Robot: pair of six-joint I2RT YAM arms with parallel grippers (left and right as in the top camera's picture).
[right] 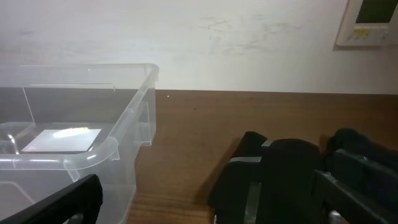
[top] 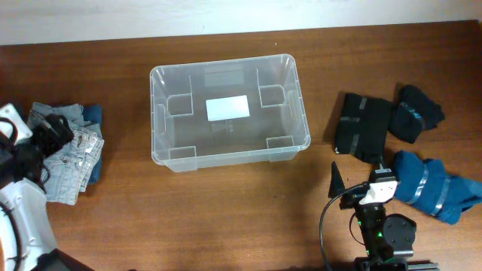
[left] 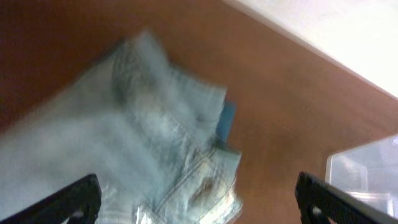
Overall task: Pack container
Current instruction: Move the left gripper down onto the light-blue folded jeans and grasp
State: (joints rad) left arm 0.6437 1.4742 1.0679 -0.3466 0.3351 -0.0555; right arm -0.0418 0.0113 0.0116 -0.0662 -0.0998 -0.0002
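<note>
I will move my left gripper back and lower onto the near edge of the folded denim garment next, as its open fingers now hang over the cloth's broad middle.
The clear plastic container [top: 226, 113] stands empty at the table's middle, a white label on its base. It also shows in the right wrist view [right: 124, 140], and its corner shows in the left wrist view [left: 367, 168]. My left gripper [top: 59, 129] is open and empty, just above a folded light denim garment [top: 71, 154] at the left. In the left wrist view the denim [left: 143, 124] lies between and beyond the spread fingers [left: 199, 208]. My right gripper [top: 365, 179] is open and empty near the front right, short of a folded black garment [top: 364, 126]. Its spread fingers [right: 208, 208] show in the right wrist view.
A blue item [top: 92, 114] lies under the denim pile. At the right are a dark navy folded garment [top: 418, 113] and a blue banded one [top: 433, 188]. The black garment [right: 273, 174] lies right of the container. A white wall runs behind the table, with a panel [right: 370, 22].
</note>
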